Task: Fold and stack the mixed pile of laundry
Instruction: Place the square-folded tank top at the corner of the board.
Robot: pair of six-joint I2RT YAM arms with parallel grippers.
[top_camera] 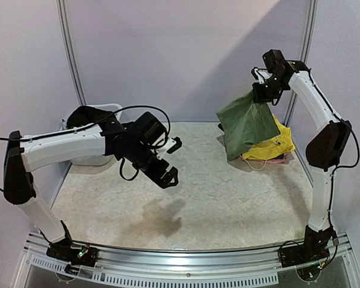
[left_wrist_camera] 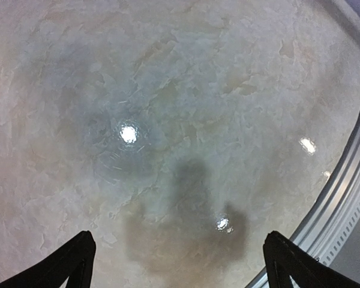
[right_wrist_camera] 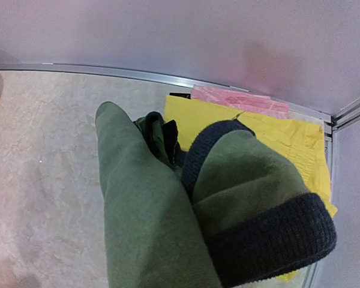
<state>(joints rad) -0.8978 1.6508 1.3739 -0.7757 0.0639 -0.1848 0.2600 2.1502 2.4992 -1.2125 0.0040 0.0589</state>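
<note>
The olive-green tank top [top_camera: 247, 123] is still hanging above the folded yellow garment [top_camera: 276, 146]. My right gripper will next lower it toward that garment's far edge and let go of the shirt's top.
My right gripper [top_camera: 262, 93] is raised at the back right, shut on the top of an olive-green tank top [top_camera: 247, 123] that hangs down from it. The shirt's lower edge hangs in front of a bright yellow garment [top_camera: 276, 146] that lies folded on the table. In the right wrist view the olive shirt [right_wrist_camera: 144, 204] and its navy trim [right_wrist_camera: 270, 240] fill the foreground and hide my fingers; the yellow garment [right_wrist_camera: 288, 138] lies below, with a pink piece [right_wrist_camera: 240, 99] beyond it. My left gripper [top_camera: 173, 161] hovers open above bare table [left_wrist_camera: 168, 90], with nothing between the fingertips [left_wrist_camera: 81, 246].
A white tub [top_camera: 111, 107] stands at the back left, partly behind my left arm. A dark piece [top_camera: 283, 159] peeks out under the yellow garment. The metal table rail [left_wrist_camera: 348, 198] runs along the near edge. Walls close in behind and on the right.
</note>
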